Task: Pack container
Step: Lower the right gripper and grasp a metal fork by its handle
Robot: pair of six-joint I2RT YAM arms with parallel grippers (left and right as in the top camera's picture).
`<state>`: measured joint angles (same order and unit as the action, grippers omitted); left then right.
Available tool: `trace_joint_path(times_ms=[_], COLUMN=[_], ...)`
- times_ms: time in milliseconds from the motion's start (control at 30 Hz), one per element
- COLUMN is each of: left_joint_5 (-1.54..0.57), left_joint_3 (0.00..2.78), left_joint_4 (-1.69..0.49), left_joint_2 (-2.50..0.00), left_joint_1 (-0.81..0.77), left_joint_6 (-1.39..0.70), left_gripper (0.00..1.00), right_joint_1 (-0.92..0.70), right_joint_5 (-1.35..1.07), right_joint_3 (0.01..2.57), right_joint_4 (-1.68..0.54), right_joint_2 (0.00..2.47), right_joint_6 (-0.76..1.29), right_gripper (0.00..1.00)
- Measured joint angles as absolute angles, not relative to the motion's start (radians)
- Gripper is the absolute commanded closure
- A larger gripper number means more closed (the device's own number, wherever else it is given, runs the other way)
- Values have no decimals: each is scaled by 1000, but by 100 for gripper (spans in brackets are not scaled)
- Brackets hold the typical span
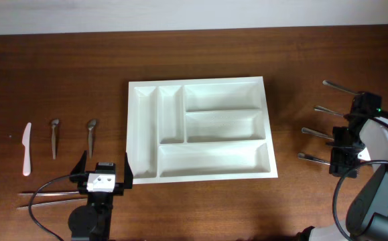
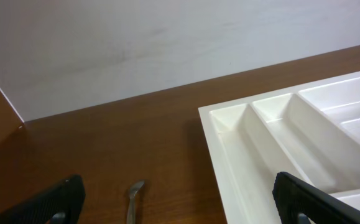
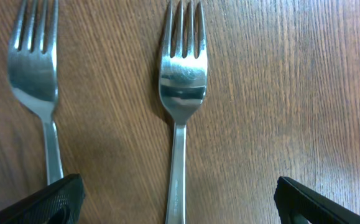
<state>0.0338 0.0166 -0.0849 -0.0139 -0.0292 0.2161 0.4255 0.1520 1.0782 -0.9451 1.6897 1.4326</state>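
My right gripper moves down next onto the neck of the metal fork (image 1: 324, 161) (image 3: 179, 126) beneath it.
The container (image 1: 149, 127) is a large white tray with empty compartments in the middle of the table; its far-left corner (image 2: 242, 155) fills the right of the left wrist view. My left gripper (image 1: 104, 171) stands open just off the near-left corner, above the table, with a metal spoon (image 2: 133, 198) lying ahead between its fingers. At the right, my right gripper (image 1: 340, 139) is open over a row of forks. One fork (image 3: 183, 81) lies centred between its fingers, untouched, and a second fork (image 3: 33, 59) lies to its left.
Left of the tray lie a white plastic knife (image 1: 27, 148) and two spoons (image 1: 54, 137) (image 1: 91, 134). Thin metal sticks (image 1: 46, 195) lie by the left arm's base. Several forks (image 1: 328, 109) lie in a row at the right.
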Motion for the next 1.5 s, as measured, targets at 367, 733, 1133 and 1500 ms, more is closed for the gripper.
trace_joint_path(times_ms=[367,733,1133,1500], left_joint_5=[34,34,34,34], left_joint_3=[17,17,17,17], left_joint_4=[-85,-85,-85,-84], left_joint_2=[-14,-14,-14,-14], left_joint_1=[-29,-29,-29,-29], left_joint_6=[216,216,216,216], left_gripper=[1,1,1,1], right_joint_1=[426,426,426,426], right_joint_5=[162,178,178,192], right_joint_3=[1027,1027,1024,981], right_joint_4=[-889,-876,-871,-763], right_joint_2=[1690,1693,1778,1774], right_joint_6=[1433,1432,1433,1433], right_gripper=[1,1,1,1])
